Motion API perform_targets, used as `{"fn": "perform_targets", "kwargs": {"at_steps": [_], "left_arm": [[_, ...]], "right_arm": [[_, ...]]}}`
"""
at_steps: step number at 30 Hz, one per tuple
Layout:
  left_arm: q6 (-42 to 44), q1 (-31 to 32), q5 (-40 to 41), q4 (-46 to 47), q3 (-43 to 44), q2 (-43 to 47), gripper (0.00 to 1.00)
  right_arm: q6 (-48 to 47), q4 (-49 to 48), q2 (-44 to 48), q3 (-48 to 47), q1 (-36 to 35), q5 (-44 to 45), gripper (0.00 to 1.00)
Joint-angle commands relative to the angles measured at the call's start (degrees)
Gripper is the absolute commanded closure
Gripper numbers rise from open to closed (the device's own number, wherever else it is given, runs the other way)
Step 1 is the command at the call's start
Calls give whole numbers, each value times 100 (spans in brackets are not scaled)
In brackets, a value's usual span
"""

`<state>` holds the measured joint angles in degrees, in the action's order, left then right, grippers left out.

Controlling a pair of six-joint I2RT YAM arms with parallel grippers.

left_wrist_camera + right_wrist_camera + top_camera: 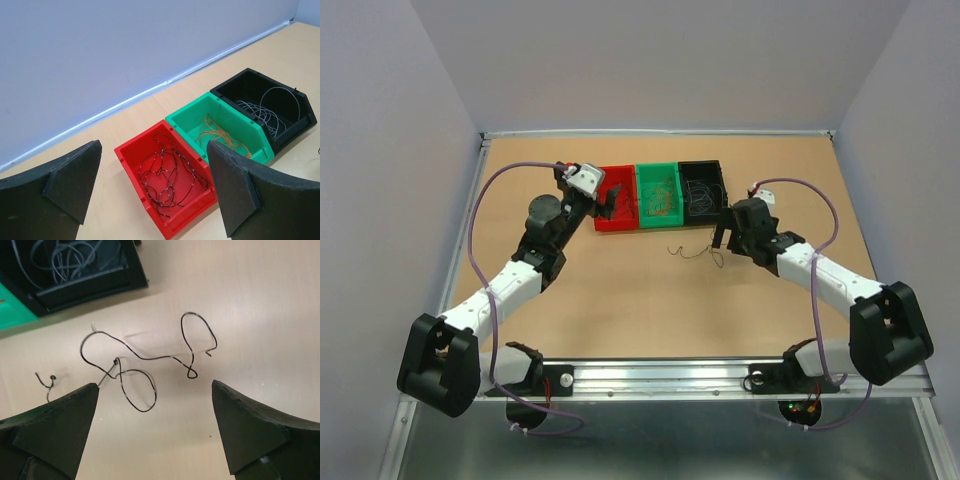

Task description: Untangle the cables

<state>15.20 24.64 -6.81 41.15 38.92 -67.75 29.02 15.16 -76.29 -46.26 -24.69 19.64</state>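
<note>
My right gripper moves down left in the top view and closes on that crossing (710,247) (115,372) next, since the dark curly cable's parts cross beside its loop.
One thin dark curly cable (150,359) lies loose on the table just beyond my open, empty right gripper (154,386); in the top view this cable (695,250) is in front of the bins, left of the right gripper (722,238). A dark cable (167,172) lies in the red bin (131,165), orange cables (220,136) in the green bin (187,114), and grey cables (265,111) in the black bin (305,117). My left gripper (153,147) is open and empty, above the red bin (600,222).
The three bins stand side by side at the back centre: red, green (658,222), black (703,165). The black bin's near corner (135,275) is close ahead of the right gripper. A raised rim (660,133) edges the table; grey walls surround it.
</note>
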Motion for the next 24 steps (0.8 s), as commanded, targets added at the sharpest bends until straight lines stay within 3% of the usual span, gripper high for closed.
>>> {"fn": "perform_targets", "kwargs": {"at_steps": [1, 6, 15, 16, 17, 18, 19, 20, 24], "left_arm": [[97, -12, 57, 342, -7, 60, 1], [132, -12, -22, 341, -16, 60, 1], [141, -12, -101, 263, 55, -54, 1], [132, -12, -101, 254, 72, -55, 1], [132, -12, -101, 245, 72, -55, 1], [141, -12, -101, 227, 72, -46, 1], [141, -12, -110, 219, 81, -37, 1], [158, -4, -128, 201, 98, -37, 1], [150, -3, -154, 175, 107, -28, 1]], "right_arm": [[157, -644, -87, 284, -45, -440, 0], [-36, -1058, -421, 328, -229, -1076, 0], [131, -997, -1686, -181, -589, 127, 0], [148, -945, -1835, -251, -625, 145, 8], [140, -918, -2037, -382, -686, 32, 28], [0, -927, -2108, -445, -695, -178, 67], [-71, -936, -2135, -497, -713, -754, 99], [-785, -1658, -1770, -193, -1113, -1699, 99], [-1317, -2428, -777, 273, -1591, -2427, 99]]}}
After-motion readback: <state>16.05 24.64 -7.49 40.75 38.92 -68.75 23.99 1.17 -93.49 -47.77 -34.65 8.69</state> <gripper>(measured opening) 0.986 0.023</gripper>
